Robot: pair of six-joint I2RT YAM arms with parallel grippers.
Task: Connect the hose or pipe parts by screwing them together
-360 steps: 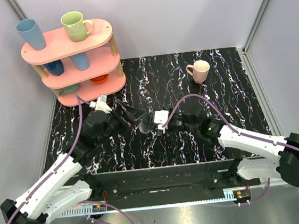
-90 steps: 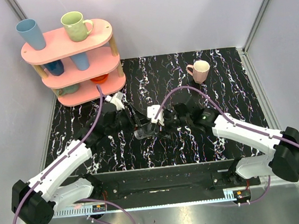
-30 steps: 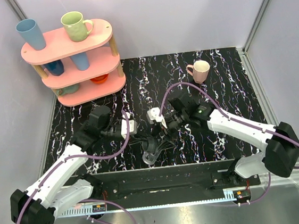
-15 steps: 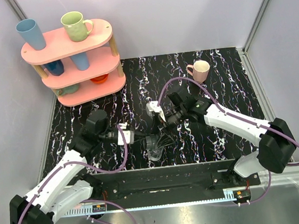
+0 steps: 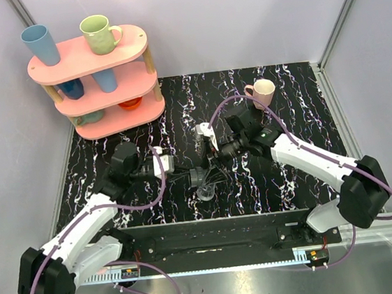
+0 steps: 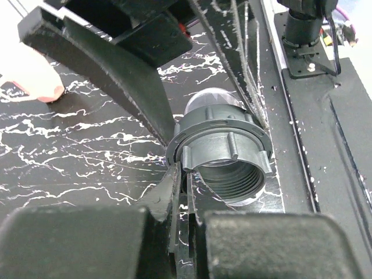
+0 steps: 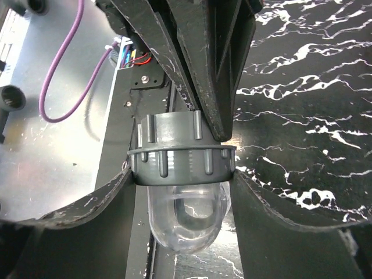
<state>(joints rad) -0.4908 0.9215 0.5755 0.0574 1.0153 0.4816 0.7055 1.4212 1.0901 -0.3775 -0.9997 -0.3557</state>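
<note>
I will first turn the fitting with my left gripper and carry it away from my base, so that my gripper can open over the open marble (image 5: 183, 141) (image 6: 90, 160).
A dark grey ring fitting (image 5: 198, 177) with a clear tube (image 5: 205, 192) seated in it hangs between both grippers, just above the marbled table near its front edge. My left gripper (image 5: 187, 177) comes in from the left. In the left wrist view the left gripper (image 6: 185, 174) pinches the fitting's (image 6: 224, 152) threaded rim, one finger inside and one outside. My right gripper (image 5: 210, 168) reaches down from the back right. In the right wrist view the right gripper (image 7: 183, 174) presses both sides of the ribbed ring (image 7: 180, 156), and the tube's rounded end (image 7: 186, 216) pokes out below.
A pink mug (image 5: 263, 92) stands at the back right of the table. A pink three-tier shelf (image 5: 132, 43) with cups fills the back left corner. The black mounting rail (image 5: 212, 233) runs along the near edge. Purple cables (image 5: 233, 101) loop over the arms.
The held parts have moved a little, with both grippers still on them. The right arm has drawn back toward the mug.
</note>
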